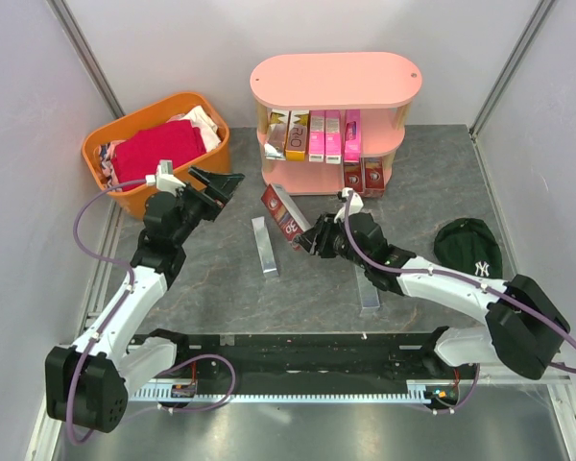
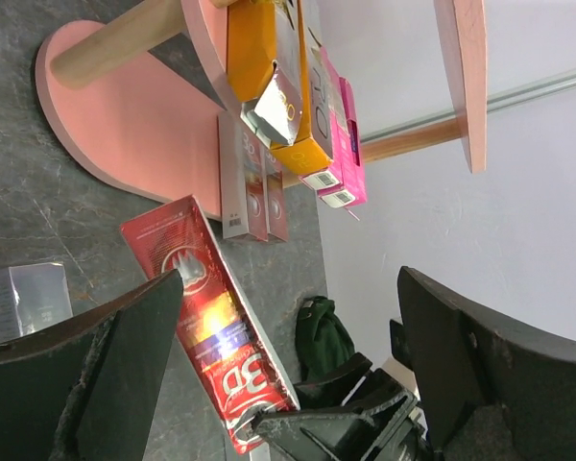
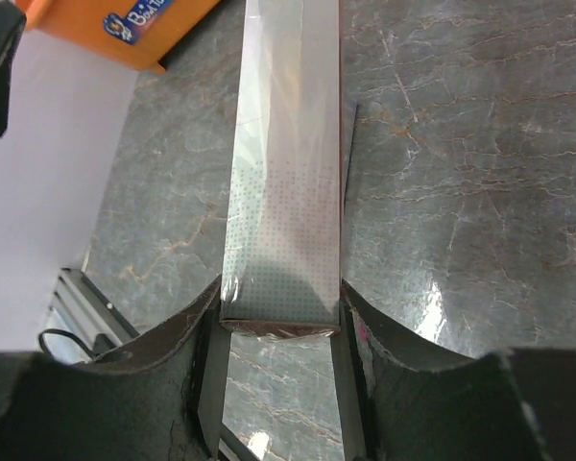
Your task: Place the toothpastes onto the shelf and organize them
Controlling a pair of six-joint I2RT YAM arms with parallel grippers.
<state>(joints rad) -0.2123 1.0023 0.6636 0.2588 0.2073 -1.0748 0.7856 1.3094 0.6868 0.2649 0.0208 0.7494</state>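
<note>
Next, my right gripper moves outward and down toward the free space on the bottom shelf beside the dark red toothpastes and releases the carton, since matching ones stand there.
The pink shelf stands at the back, with yellow, silver-gold and pink toothpastes upright on its middle tier and dark red ones on the bottom tier. My right gripper is shut on the end of a dark red toothpaste carton, which slants above the table in front of the shelf. In the right wrist view the held carton's silver side sits between the fingers. A silver carton lies flat on the table, and another lies by the right arm. My left gripper hangs open and empty near the basket.
An orange basket with a red cloth stands at the back left. A dark green cap lies at the right. Grey walls close in both sides. In the left wrist view the red carton and shelf base lie ahead.
</note>
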